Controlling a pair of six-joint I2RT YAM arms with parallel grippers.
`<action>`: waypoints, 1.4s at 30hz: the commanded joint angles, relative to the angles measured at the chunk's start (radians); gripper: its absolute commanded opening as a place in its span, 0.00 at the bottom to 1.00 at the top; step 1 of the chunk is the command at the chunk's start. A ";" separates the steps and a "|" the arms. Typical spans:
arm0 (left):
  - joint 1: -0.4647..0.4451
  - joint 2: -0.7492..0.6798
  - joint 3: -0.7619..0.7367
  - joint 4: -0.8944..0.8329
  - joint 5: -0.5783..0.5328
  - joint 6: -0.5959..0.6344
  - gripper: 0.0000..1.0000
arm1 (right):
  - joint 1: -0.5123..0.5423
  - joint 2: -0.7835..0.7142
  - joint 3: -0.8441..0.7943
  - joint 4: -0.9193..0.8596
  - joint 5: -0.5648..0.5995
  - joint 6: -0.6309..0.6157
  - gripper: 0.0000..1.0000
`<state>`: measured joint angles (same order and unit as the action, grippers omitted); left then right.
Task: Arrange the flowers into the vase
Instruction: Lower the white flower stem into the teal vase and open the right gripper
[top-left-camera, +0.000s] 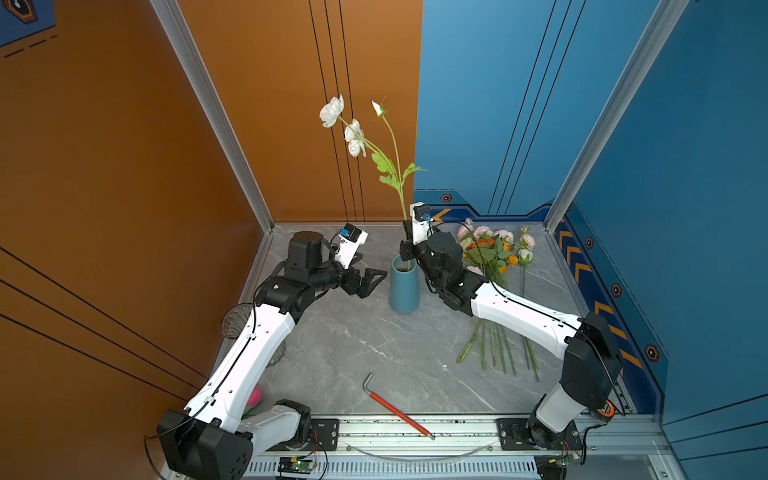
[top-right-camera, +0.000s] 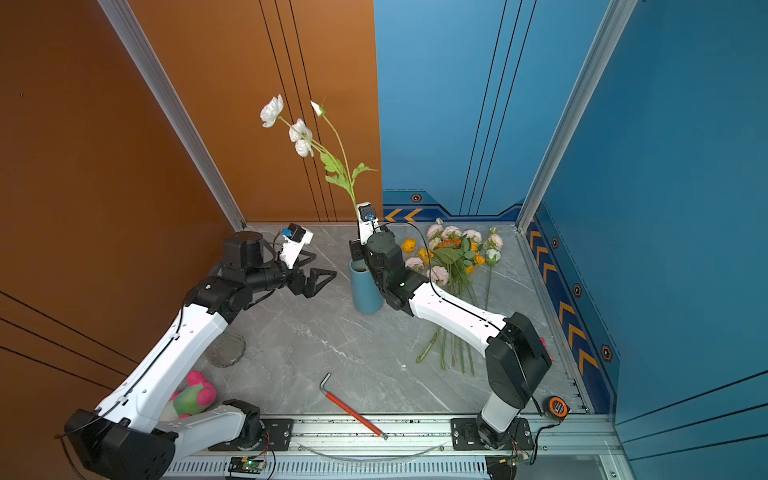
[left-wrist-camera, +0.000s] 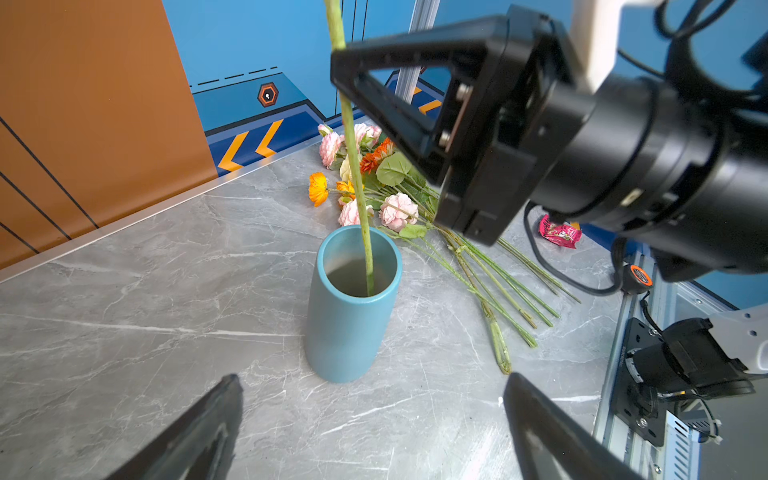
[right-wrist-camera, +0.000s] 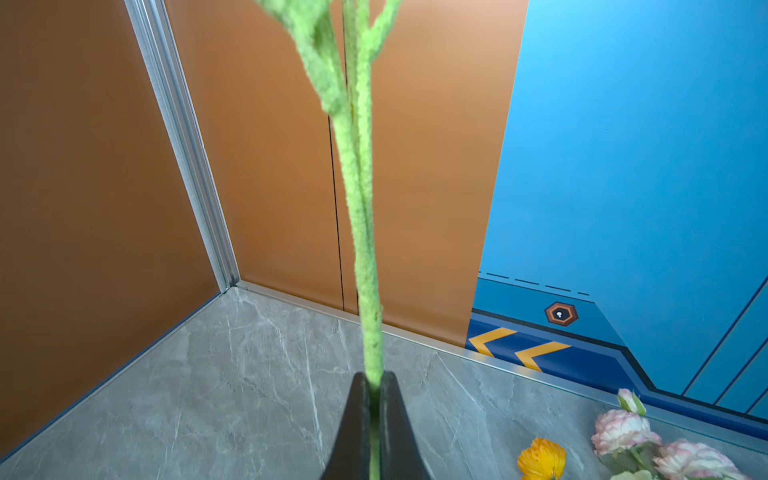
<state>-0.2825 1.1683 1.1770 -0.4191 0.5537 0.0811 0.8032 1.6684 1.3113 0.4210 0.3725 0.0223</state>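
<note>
My right gripper moves down toward the vase's opening (top-left-camera: 403, 264) below it next and releases the green stem, since the stem's lower end already stands inside the vase.
A tall blue vase (top-left-camera: 404, 291) (top-right-camera: 366, 293) (left-wrist-camera: 347, 324) stands mid-table. My right gripper (top-left-camera: 407, 233) (right-wrist-camera: 375, 386) is above its mouth, shut on the green stem (left-wrist-camera: 352, 141) (right-wrist-camera: 365, 249) of a white-bloomed flower (top-left-camera: 331, 111) (top-right-camera: 272, 110). The stem stands upright with its lower end inside the vase. To the left of the vase, my left gripper (top-left-camera: 374, 279) (top-right-camera: 323, 280) (left-wrist-camera: 374, 378) is open and holds nothing. The other flowers (top-left-camera: 494, 249) (top-right-camera: 453, 251) (left-wrist-camera: 374, 178), pink, orange and yellow, lie in a bunch on the table right of the vase, partly under the right arm.
A red-handled hex key (top-left-camera: 397, 409) lies near the front rail. A clear glass vessel (top-right-camera: 226, 349) and a pink-green plush toy (top-right-camera: 193, 395) sit under the left arm. A tape measure (top-right-camera: 557, 407) and a pink wrapper (left-wrist-camera: 559, 232) lie at the right edge. Walls enclose three sides.
</note>
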 joint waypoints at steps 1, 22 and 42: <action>0.005 -0.022 -0.004 0.000 0.011 -0.008 0.98 | 0.030 0.018 -0.047 0.112 0.031 -0.028 0.00; 0.007 -0.035 -0.003 0.002 0.023 -0.009 0.98 | 0.086 0.043 -0.153 0.117 0.132 -0.007 0.23; 0.003 -0.020 -0.006 0.017 0.051 -0.024 0.98 | 0.083 -0.254 -0.287 -0.043 0.155 0.045 0.69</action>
<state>-0.2817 1.1465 1.1770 -0.4156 0.5751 0.0658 0.8845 1.4799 1.0580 0.4660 0.5030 0.0441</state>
